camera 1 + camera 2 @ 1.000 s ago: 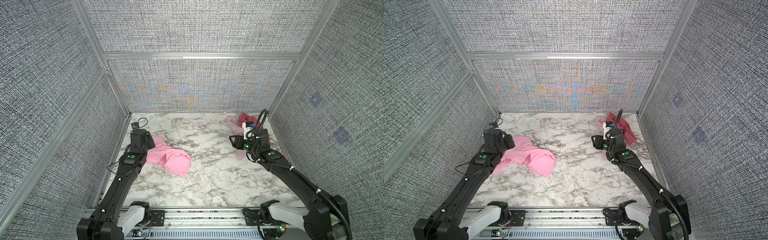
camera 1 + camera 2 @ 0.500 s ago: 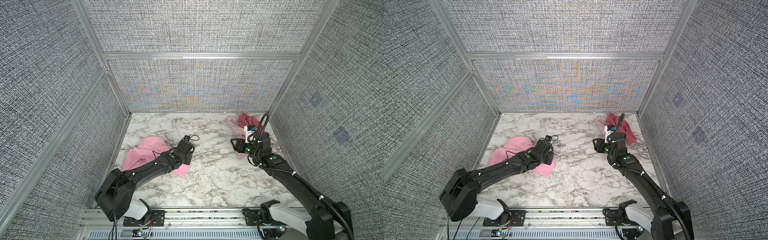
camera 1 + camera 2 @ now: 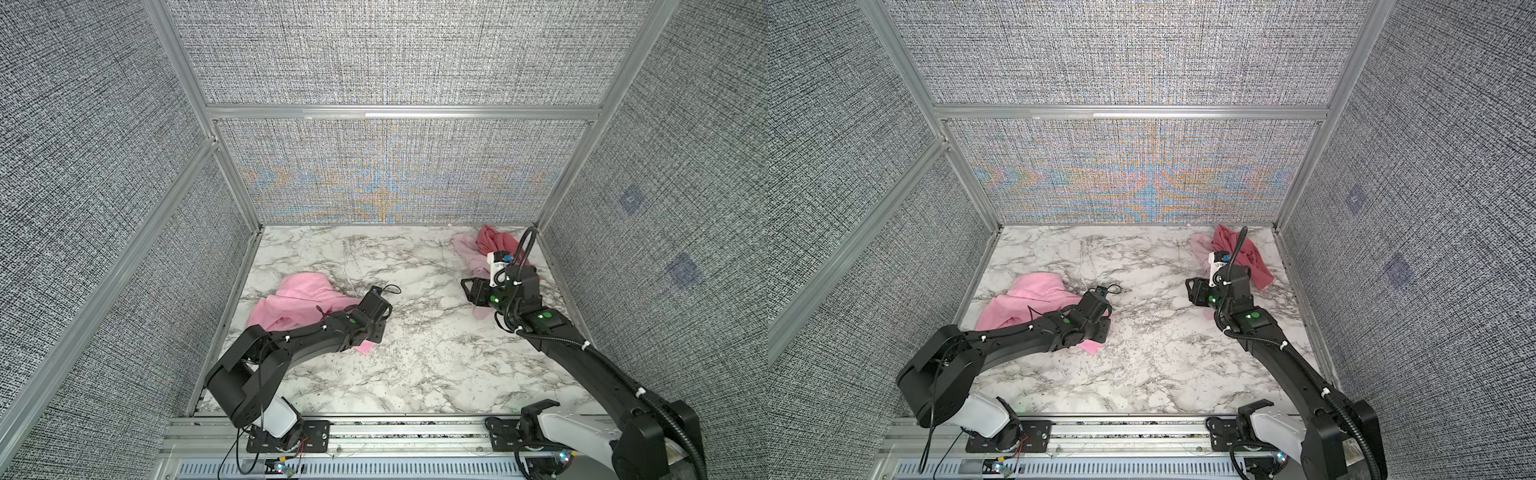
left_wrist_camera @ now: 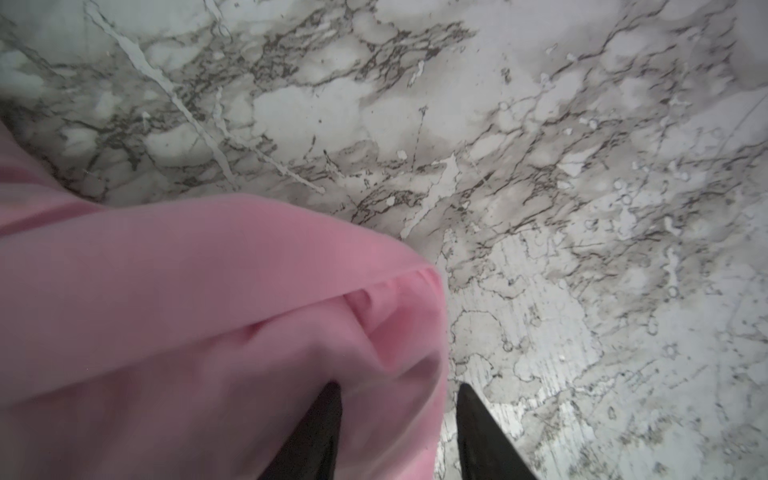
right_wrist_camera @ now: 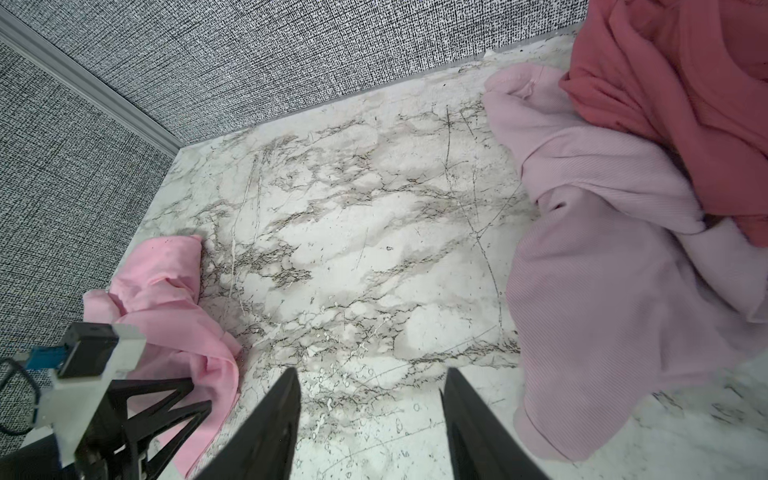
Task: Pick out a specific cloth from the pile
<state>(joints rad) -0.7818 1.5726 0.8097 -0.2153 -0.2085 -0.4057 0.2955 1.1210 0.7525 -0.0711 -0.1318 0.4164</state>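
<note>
My left gripper's open fingers are already on both sides of the cloth's edge. My left gripper should next go down and close on the bunched fold (image 4: 412,382) just below the edge.
The cloth (image 3: 297,297), bright pink and crumpled, lies on the left of the marble table (image 3: 415,365); it also shows in the right wrist view as the cloth (image 5: 166,291). My left arm lies across its near side. In the left wrist view my left gripper (image 4: 398,386) stands open over the cloth's (image 4: 187,311) right edge, one finger on the fabric and one over bare marble. The pile sits in the far right corner: a pale pink cloth (image 3: 467,249) under a rose-red one (image 3: 496,241). My right gripper (image 5: 372,372) hangs open over marble beside the pale cloth (image 5: 602,270), holding nothing.
Grey fabric walls on aluminium posts (image 3: 232,199) close in the table on three sides. A metal rail (image 3: 395,428) with both arm bases runs along the front edge. A thin black cable (image 3: 390,289) loops from the left wrist camera.
My left arm has swung from the table's left side across to the cloth's right edge. The cloth has stayed in place. The right arm has barely moved.
</note>
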